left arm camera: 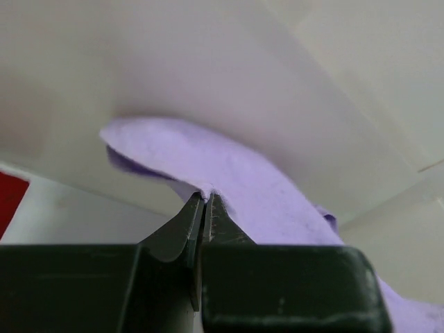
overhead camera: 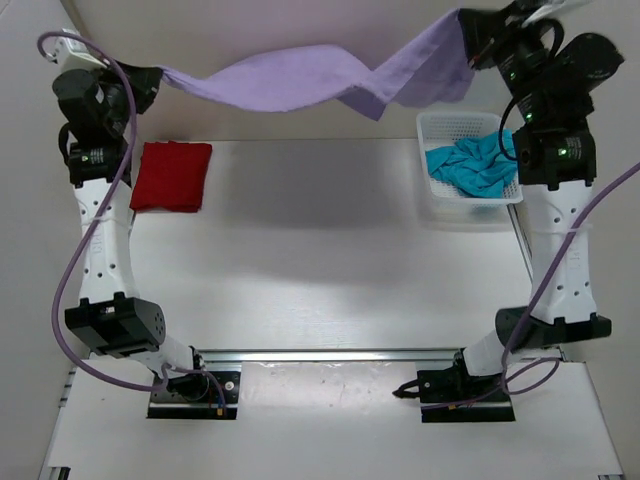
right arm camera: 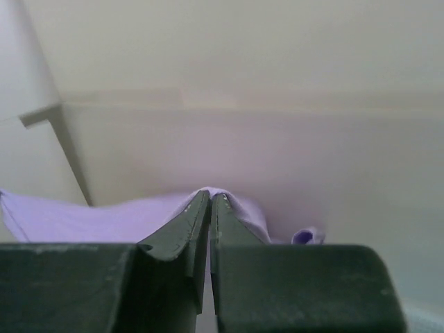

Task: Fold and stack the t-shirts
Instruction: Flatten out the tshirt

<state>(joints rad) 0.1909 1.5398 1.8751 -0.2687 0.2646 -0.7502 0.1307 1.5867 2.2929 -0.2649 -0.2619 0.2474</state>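
I will next move my left gripper down and back past the red t-shirt (overhead camera: 171, 176) to let go of the lavender end, because the bare tabletop is below my left gripper and back.
The lavender t-shirt (overhead camera: 320, 78) hangs stretched in the air between both arms, above the far edge of the table. My left gripper (overhead camera: 155, 80) is shut on its left end; the left wrist view shows the cloth (left arm camera: 229, 173) pinched at the tips (left arm camera: 206, 198). My right gripper (overhead camera: 470, 35) is shut on its right end; the right wrist view shows the cloth (right arm camera: 104, 218) pinched at the tips (right arm camera: 210, 196). The red t-shirt (overhead camera: 171, 176) lies folded on the table at far left. The teal t-shirt (overhead camera: 473, 165) lies crumpled in the white basket (overhead camera: 440, 128).
The white mesh basket stands at the table's far right edge. The white table (overhead camera: 320, 260) spreads below the hanging shirt. A wall stands close behind. Both arm bases sit on a rail (overhead camera: 330, 355) at the near edge.
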